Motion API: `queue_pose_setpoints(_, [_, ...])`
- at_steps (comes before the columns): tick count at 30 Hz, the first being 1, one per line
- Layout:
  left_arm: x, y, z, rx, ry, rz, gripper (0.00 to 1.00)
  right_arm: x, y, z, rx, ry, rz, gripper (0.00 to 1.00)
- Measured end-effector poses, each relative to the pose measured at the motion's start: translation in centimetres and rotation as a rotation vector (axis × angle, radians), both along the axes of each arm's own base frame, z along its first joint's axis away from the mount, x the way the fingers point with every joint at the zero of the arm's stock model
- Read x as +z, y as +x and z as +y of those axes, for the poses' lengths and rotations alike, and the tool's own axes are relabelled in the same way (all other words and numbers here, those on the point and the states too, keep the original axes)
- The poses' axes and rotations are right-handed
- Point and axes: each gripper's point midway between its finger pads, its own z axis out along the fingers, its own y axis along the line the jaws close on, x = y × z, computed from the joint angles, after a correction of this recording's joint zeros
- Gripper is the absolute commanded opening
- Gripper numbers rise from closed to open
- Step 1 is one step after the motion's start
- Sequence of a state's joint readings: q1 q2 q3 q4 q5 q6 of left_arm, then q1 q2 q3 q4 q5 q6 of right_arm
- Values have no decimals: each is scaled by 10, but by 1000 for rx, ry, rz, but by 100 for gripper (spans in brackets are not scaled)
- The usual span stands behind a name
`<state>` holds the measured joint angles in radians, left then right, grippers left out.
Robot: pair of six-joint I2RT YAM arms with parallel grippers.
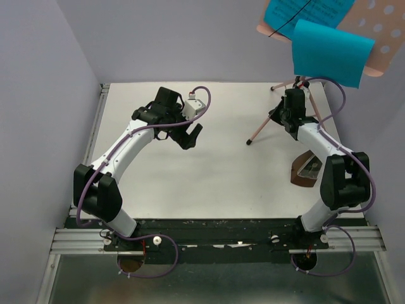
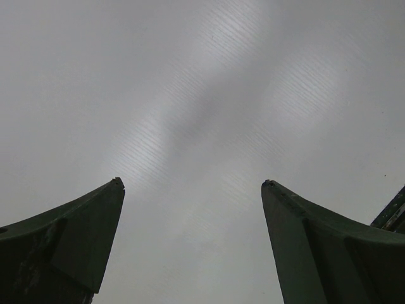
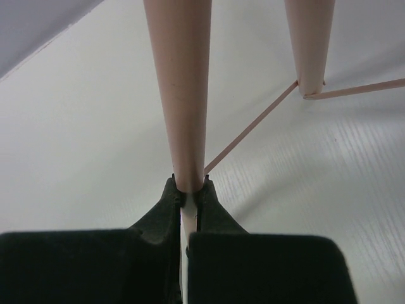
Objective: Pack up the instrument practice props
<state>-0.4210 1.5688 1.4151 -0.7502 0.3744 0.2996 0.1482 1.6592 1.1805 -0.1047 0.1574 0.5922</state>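
My right gripper pulls the leg back and to the left in the top view next, toward the table's bare middle [image 1: 223, 149], since the stand sits far back.
The pink music stand [image 1: 380, 38] rises at the back right, its perforated desk at the top edge and thin tripod legs [image 1: 262, 130] on the table. A bright blue paper sheet [image 1: 329, 50] hangs on the desk. My right gripper [image 1: 292, 109] is shut on one of the stand's pink legs [image 3: 180, 95], seen between its jaws in the right wrist view. The dark-brown wedge block [image 1: 307, 171] lies beside the right arm. My left gripper [image 1: 192, 136] is open and empty over the table's middle; its wrist view shows only bare table between its fingers [image 2: 82, 234].
Grey walls enclose the white table [image 1: 209, 183] on the left, back and right. A black rail [image 1: 215, 225] with both arm bases runs along the near edge. A second blue sheet with a black cord [image 1: 297, 12] sits on the stand's desk.
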Motion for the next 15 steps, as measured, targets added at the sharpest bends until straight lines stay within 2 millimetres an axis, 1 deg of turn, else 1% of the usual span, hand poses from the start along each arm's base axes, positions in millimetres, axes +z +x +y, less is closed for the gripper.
queue_pose_setpoints(4, [0, 0, 0, -1, 0, 0, 99, 0, -7, 10, 71, 32, -7, 0])
queue_pose_setpoints(7, [0, 0, 0, 0, -1, 0, 99, 0, -10, 21, 136, 55, -20, 0])
queue_pose_setpoints(12, [-4, -4, 2, -1, 3, 9, 99, 0, -18, 43, 248, 77, -48, 0])
queue_pose_setpoints(15, [-5, -8, 3, -2, 4, 14, 99, 1, -22, 62, 325, 88, -64, 0])
